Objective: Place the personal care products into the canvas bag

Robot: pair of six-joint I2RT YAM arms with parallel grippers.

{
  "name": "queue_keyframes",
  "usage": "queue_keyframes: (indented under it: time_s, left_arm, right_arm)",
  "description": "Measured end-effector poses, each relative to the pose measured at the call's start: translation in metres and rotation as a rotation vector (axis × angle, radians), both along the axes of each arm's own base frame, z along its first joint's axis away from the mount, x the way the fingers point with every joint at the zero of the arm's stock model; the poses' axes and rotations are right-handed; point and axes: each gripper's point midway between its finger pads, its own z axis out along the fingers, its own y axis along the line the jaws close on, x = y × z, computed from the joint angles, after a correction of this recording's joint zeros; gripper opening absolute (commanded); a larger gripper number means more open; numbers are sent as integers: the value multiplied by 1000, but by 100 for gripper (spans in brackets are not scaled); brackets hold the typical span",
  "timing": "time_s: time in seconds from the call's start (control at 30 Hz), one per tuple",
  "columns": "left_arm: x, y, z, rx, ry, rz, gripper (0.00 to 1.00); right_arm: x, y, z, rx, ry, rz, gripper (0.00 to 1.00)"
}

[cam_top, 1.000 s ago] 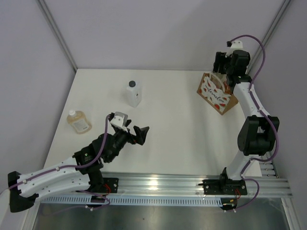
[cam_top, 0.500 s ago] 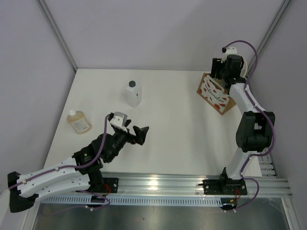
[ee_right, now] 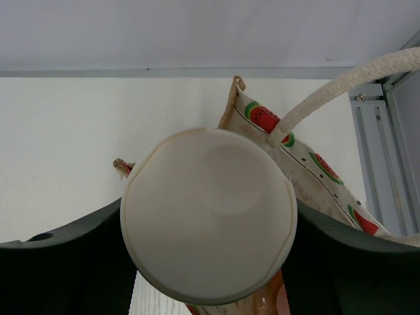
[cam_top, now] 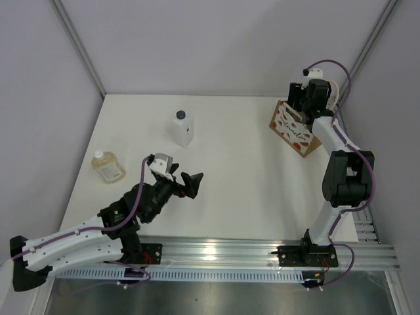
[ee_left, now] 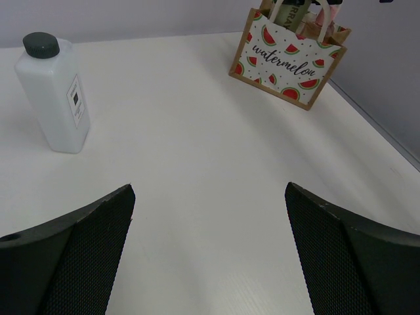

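Next, my right gripper goes down into the canvas bag's open top below it. It then releases the bottle where the orange and pink item leaves room.
My right gripper (cam_top: 307,100) is shut on the beige cylinder bottle, whose cream cap (ee_right: 209,222) fills the right wrist view between the black fingers (ee_right: 62,275). The bottle hangs at the mouth of the canvas bag (cam_top: 296,132), a tan tote with watermelon prints (ee_right: 321,167) and a rope handle (ee_right: 341,84). An orange and pink item (ee_right: 275,296) shows inside the bag under the cap. On the table stand the white bottle with black cap (cam_top: 183,128) (ee_left: 56,95) and the amber flask (cam_top: 107,167). My left gripper (cam_top: 191,184) (ee_left: 210,252) hovers open over bare table.
The bag (ee_left: 289,62) sits at the table's back right corner, close to the right edge and the metal rail (ee_right: 384,157). Grey walls close in the table at the back and both sides. The arm bases stand on the rail at the near edge.
The right arm has carried the beige bottle a little down, closer to the bag's mouth. The left arm has not moved.
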Motion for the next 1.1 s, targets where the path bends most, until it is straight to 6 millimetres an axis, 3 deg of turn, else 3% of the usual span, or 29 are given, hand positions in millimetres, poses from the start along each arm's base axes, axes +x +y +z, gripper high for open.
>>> queue_keyframes:
  time_s: [0.07,0.13,0.33,0.57,0.83,1.1]
  left_arm:
    - [0,0,0,1,1,0,99]
    - [0,0,-2,6,3,0,99]
    - [0,1,-3,14,7,0,99]
    - [-1,1,-4,16,8,0,99]
    - [-1,1,-4,18,9,0,99]
    - [-2,2,-2,11,6,-8,99]
  right_arm:
    - [1,0,0,5,-7,-1,19]
    - [2,0,1,10,-16,-3,20]
    - [6,1,2,18,-55,-5,7]
    - [5,5,2,-2,-55,7,4]
    - [2,16,-2,-24,-42,-70,3]
    - [-2,7,-22,-1,5,-187,8]
